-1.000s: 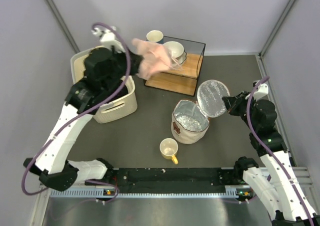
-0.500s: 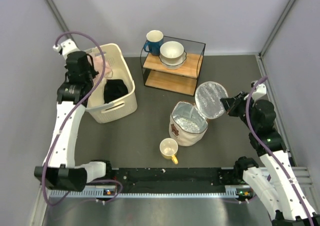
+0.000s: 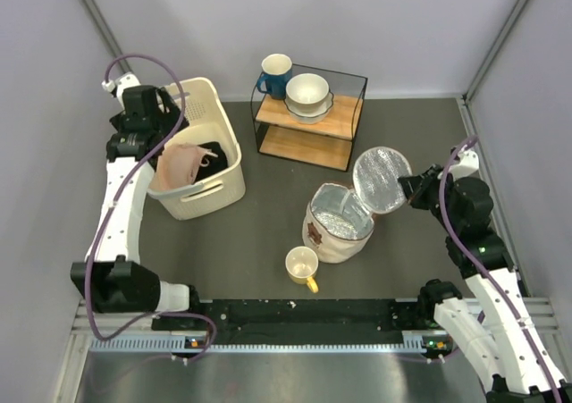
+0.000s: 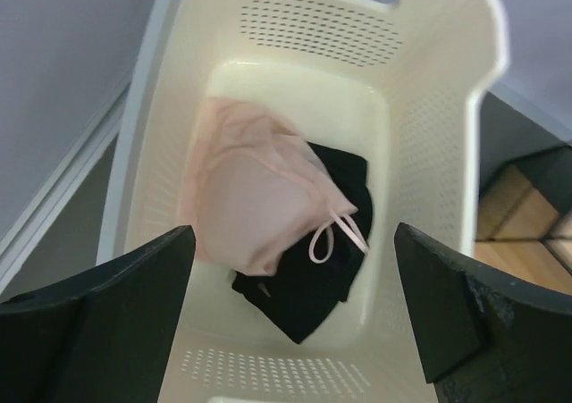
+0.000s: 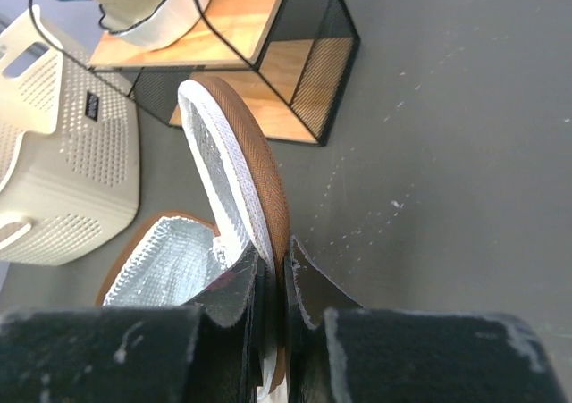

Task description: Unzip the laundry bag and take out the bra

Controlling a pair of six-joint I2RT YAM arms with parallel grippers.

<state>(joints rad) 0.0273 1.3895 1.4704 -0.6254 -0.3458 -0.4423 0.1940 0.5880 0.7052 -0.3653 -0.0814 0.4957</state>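
The bra (image 3: 186, 163) is already in the basket, so my right gripper will next pull lid and bag (image 3: 338, 222) outward, away from the yellow mug and onto empty floor, and then open.
The bra (image 3: 186, 163), pinkish-beige over black, lies inside the cream perforated basket (image 3: 223, 185). In the left wrist view the bra (image 4: 255, 197) sits on the basket floor with a thin strap looped beside it. My left gripper (image 3: 164, 126) hovers over the basket's far end, open and holding nothing (image 4: 295, 318). The laundry bag (image 3: 338, 222) stands unzipped at centre right, silvery lining showing. Its round lid (image 3: 382, 178) stands up, and my right gripper (image 3: 413, 188) is shut on the lid's brown-trimmed edge (image 5: 237, 166).
A white mug with a yellow handle (image 3: 302, 265) stands just in front of the bag. A black wire shelf (image 3: 311, 117) with wooden boards at the back holds a white bowl (image 3: 308, 92) and a blue mug (image 3: 274, 72). Grey walls close in on both sides.
My left arm swung from near the shelf to over the basket carrying the bra, then opened; the bra now lies in the basket. The right gripper has kept hold of the lid.
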